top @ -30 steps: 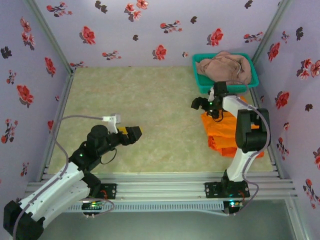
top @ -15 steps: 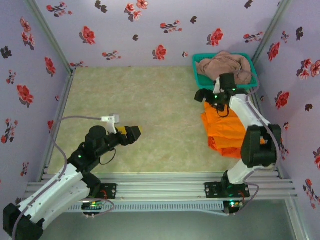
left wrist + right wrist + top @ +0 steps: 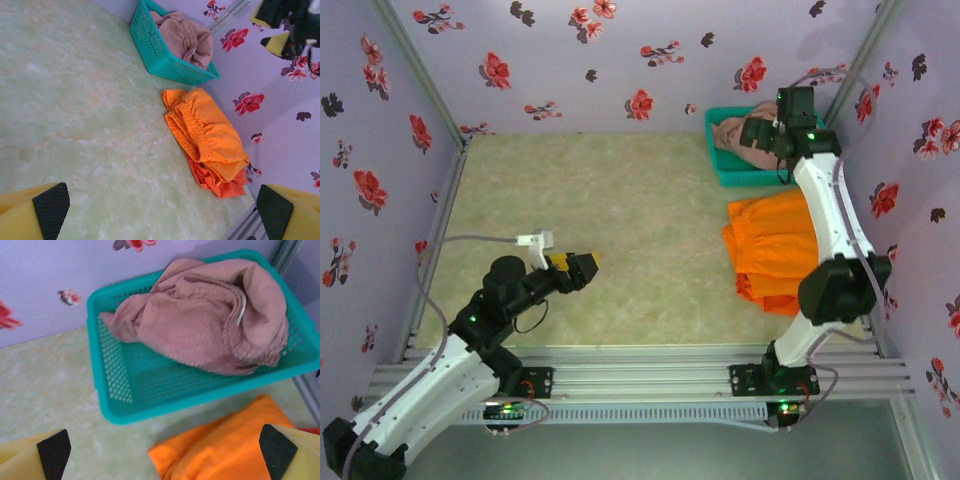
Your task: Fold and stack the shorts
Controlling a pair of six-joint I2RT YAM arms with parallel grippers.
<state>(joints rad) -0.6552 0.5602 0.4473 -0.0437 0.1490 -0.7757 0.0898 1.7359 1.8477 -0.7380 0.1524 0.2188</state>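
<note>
The waistband is below my right gripper and outward of it, so my right gripper needs to lower outward into the teal basket [image 3: 150, 412] next, onto the far end of the shorts' gathered waistband [image 3: 191, 280].
Two bright orange shorts [image 3: 775, 250] lie folded and stacked on the mat at the right, gathered waistbands showing [image 3: 207, 135]. The pink-brown shorts [image 3: 200, 320] lie crumpled in the teal basket [image 3: 150, 412], with the white drawstring [image 3: 242, 315] showing. My right gripper [image 3: 758, 138] hangs open above the basket's front edge [image 3: 165, 455], holding nothing; the orange stack's near corner [image 3: 225, 450] lies under it. My left gripper [image 3: 582, 266] is open over bare mat at the left [image 3: 160, 215], well away from the shorts.
The teal basket [image 3: 730, 175] stands at the back right against the flowered wall. The right wall and a metal rail [image 3: 865, 300] run close beside the orange stack. The green mat [image 3: 600, 200] spreads across the middle and left.
My right gripper has moved back from above the orange stack to over the basket. The left arm has shifted only slightly.
</note>
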